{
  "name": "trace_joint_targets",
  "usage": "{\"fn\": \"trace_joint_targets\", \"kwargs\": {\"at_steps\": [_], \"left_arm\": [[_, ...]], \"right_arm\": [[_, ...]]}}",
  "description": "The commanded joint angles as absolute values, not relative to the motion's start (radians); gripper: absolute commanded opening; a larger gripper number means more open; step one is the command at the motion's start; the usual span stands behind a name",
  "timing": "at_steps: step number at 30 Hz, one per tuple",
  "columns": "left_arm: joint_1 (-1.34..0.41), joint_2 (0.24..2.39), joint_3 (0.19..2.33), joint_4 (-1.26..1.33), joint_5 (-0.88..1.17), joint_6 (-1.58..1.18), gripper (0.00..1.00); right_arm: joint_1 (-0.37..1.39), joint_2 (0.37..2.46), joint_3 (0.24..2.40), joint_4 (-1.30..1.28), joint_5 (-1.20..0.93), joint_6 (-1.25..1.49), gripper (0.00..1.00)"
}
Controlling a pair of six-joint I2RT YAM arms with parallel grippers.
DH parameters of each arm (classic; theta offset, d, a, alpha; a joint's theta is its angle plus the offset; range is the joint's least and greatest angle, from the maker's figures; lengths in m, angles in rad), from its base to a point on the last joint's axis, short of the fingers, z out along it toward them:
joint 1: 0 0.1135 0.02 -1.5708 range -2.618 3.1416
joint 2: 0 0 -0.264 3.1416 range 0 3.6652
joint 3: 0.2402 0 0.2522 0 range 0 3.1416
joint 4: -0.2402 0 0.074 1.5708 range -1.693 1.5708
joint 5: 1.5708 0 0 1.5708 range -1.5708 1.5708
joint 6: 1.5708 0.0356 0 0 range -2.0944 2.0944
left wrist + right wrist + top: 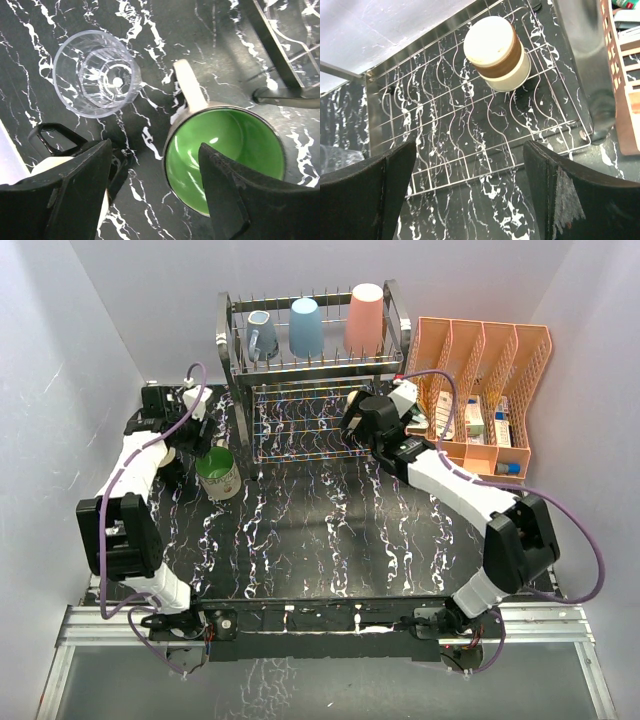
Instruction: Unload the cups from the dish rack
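My right gripper reaches outward and down next until its open fingers straddle the upside-down cream cup's brown band, since the cream cup sits outward of and below the gripper.
The silver dish rack stands at the back. Its upper tier holds a grey-blue mug, a light-blue tumbler and a salmon-pink tumbler, all upside down. My right gripper is open above the lower tier's front edge. A cream cup with a brown band sits upside down there, farther back. My left gripper is open in the air near the green-lined mug, which stands upright on the table. A clear glass stands beside it.
An orange slotted organizer with boxes stands right of the rack. A rack foot lies close to the green mug. A cream object is partly hidden behind my left finger. White walls close in on both sides.
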State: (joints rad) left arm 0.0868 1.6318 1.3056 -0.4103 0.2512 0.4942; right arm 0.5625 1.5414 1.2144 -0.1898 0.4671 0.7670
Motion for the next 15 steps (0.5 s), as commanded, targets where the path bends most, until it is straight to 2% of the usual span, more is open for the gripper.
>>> {"fn": "trace_joint_targets", "kwargs": {"at_steps": [1,8,11,15], "left_arm": [[0.086,1.533,1.343,-0.488,0.339,0.477,0.71],[0.09,1.419,1.347,-0.557,0.481,0.46,0.83],[0.093,1.376,1.331,-0.628,0.625,0.509,0.85],[0.095,1.307,1.26,-0.695,0.713,0.61,0.87]], "right_arm": [[0.581,1.61,1.288,-0.106,0.589,0.669,0.92],[0.602,1.732,1.317,-0.005,0.713,0.573,0.96],[0.607,1.804,1.346,0.059,0.76,0.49,0.98],[0.606,1.883,1.408,0.065,0.796,0.437,0.98]]}}
